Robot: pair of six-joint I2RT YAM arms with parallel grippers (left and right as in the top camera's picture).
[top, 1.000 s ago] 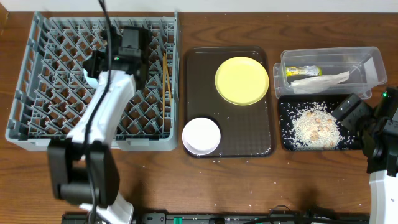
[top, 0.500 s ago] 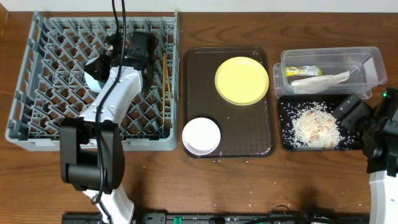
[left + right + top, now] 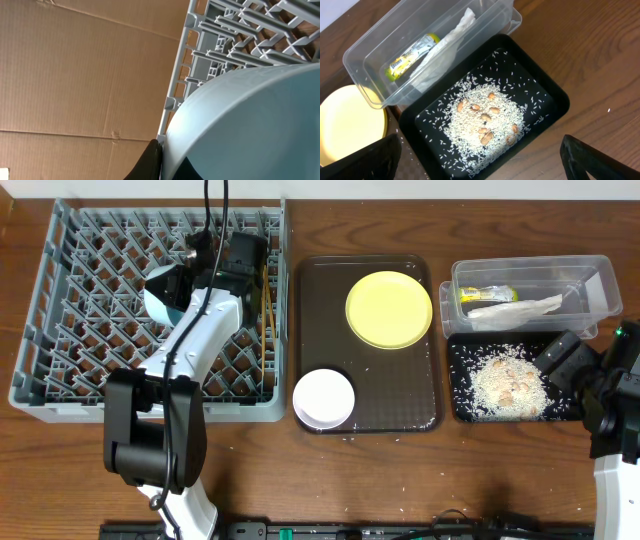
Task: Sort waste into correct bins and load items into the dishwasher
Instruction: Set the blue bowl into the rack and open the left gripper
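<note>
Next, my left gripper lowers the light blue bowl, on edge above the grey rack's wires, toward the chopsticks, then opens among the rack's wires (image 3: pixel 253 46).
My left gripper (image 3: pixel 180 288) is shut on the rim of the light blue bowl (image 3: pixel 158 302) and holds it tilted on edge over the grey dish rack (image 3: pixel 60 330). In the left wrist view the bowl (image 3: pixel 250 125) fills the lower right, with the jaws (image 3: pixel 167 156) pinching its rim. Two chopsticks (image 3: pixel 267 310) lie in the rack. The yellow plate (image 3: pixel 389 310) and a small white dish (image 3: pixel 323 398) sit on the brown tray (image 3: pixel 400 395). My right gripper (image 3: pixel 485 162) is open and empty above the black tray (image 3: pixel 550 95) of rice (image 3: pixel 485 117). No pink bowl shows.
The clear tub (image 3: pixel 590 280) behind the black tray (image 3: pixel 460 405) holds the green-yellow wrapper (image 3: pixel 487 294) and the white napkin (image 3: pixel 515 310). Rice grains are scattered on the brown tray and the table front. A cardboard wall (image 3: pixel 75 75) stands beyond the rack.
My left arm has swung to the right over the rack with the blue bowl, which now shows more. The right arm has not moved.
</note>
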